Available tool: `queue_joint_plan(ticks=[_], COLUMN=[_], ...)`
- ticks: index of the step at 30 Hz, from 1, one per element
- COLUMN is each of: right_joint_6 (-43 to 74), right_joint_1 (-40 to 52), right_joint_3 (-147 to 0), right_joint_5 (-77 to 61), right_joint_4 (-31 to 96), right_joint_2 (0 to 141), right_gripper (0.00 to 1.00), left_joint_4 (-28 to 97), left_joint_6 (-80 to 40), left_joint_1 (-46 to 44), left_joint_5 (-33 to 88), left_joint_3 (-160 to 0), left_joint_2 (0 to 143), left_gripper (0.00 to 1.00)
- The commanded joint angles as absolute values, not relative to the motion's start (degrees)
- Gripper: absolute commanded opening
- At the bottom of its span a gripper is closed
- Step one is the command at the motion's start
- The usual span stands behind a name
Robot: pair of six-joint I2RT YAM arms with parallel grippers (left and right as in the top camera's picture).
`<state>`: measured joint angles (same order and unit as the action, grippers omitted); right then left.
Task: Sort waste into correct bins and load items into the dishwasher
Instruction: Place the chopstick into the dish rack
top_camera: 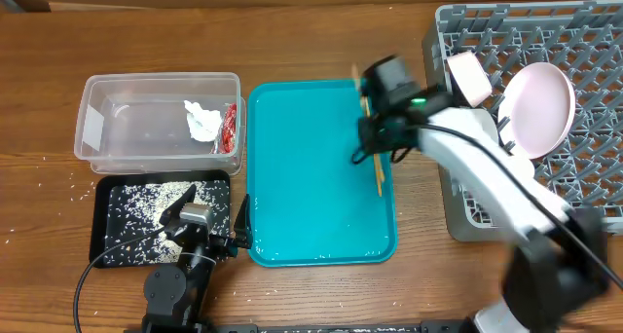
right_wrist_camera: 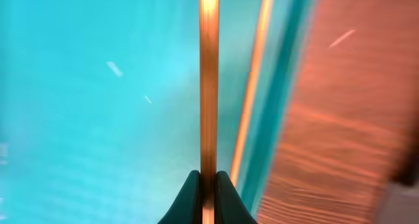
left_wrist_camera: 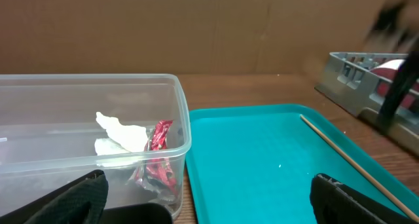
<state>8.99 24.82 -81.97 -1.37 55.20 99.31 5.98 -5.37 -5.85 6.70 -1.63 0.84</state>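
Next, my right gripper swings the chopstick toward the right in the overhead view, over the open grid of the dish rack, where the dishes already stand.
My right gripper (top_camera: 376, 140) (right_wrist_camera: 208, 183) is shut on one wooden chopstick (right_wrist_camera: 208, 86) above the right edge of the teal tray (top_camera: 302, 177). The second chopstick (right_wrist_camera: 252, 106) (left_wrist_camera: 347, 162) lies in the tray along that edge. The clear tub (top_camera: 97, 90) (left_wrist_camera: 183, 119) holds the white tissue (top_camera: 201, 121) (left_wrist_camera: 121, 135) and the red wrapper (top_camera: 230, 129) (left_wrist_camera: 160, 158). The black tray (top_camera: 102, 226) holds rice grains (top_camera: 146, 202). My left gripper (top_camera: 200, 216) (left_wrist_camera: 209, 192) is open and empty over the black tray. The grey dish rack (top_camera: 584, 41) holds a pink plate (top_camera: 540, 104) and a cup (top_camera: 470, 77).
A few rice grains (top_camera: 73, 177) lie loose on the wooden table left of the black tray. The dish rack's corner shows in the left wrist view (left_wrist_camera: 350, 73), with my right arm blurred in front of it.
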Motion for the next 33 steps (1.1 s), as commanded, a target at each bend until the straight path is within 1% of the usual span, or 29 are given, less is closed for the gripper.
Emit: queue_joint_plan(ticks=[1, 5, 8, 12, 15, 17, 19, 20, 23, 27, 33], right_joint_6=[8.25, 7.29, 7.29, 7.64, 10.7, 9.63, 5.63, 3.09, 0.56, 0.62, 2.57], right_joint_1=[19.16, 12.69, 3.92, -6.68, -14.02, -15.59, -15.81, -14.9, -12.53, -10.15, -9.8], right_joint_3=[-84.25, -84.25, -84.25, -84.23, -84.23, -84.23, -84.23, -84.23, -84.2, -84.18, -84.18], right_joint_5=[-0.21, 5.13, 9.47, 9.76, 9.04, 7.81, 4.08, 0.34, 0.4, 3.53, 1.34], right_joint_4=[56.58, 57.95, 58.41, 57.56, 57.04, 56.77, 56.31, 55.88, 55.83, 57.04, 59.37], right_joint_2=[86.94, 80.07, 76.55, 76.58, 77.6, 78.02, 78.28, 78.65, 80.05, 83.05, 84.42], right_gripper=[0.04, 0.04, 0.04, 0.04, 0.04, 0.04, 0.04, 0.04, 0.04, 0.04, 0.04], left_joint_4=[5.89, 5.89, 5.89, 5.89, 5.89, 5.89, 5.89, 5.89, 5.89, 5.89, 5.89], left_joint_6=[-4.25, -4.25, -4.25, -4.25, -4.25, -4.25, -4.25, -4.25, -4.25, -4.25, -4.25], left_joint_1=[-5.15, -5.15, -5.15, -5.15, -5.15, -5.15, -5.15, -5.15, -5.15, -5.15, -5.15], left_joint_5=[7.07, 7.07, 7.07, 7.07, 7.07, 7.07, 7.07, 7.07, 7.07, 7.07, 7.07], left_joint_3=[-1.28, -1.28, -1.28, -1.28, -1.28, -1.28, -1.28, -1.28, -1.28, -1.28, -1.28], left_joint_2=[0.25, 0.25, 0.25, 0.25, 0.25, 0.25, 0.25, 0.25, 0.25, 0.25, 0.25], left_gripper=[1.0, 1.0, 1.0, 1.0, 1.0, 1.0, 1.0, 1.0, 1.0, 1.0, 1.0])
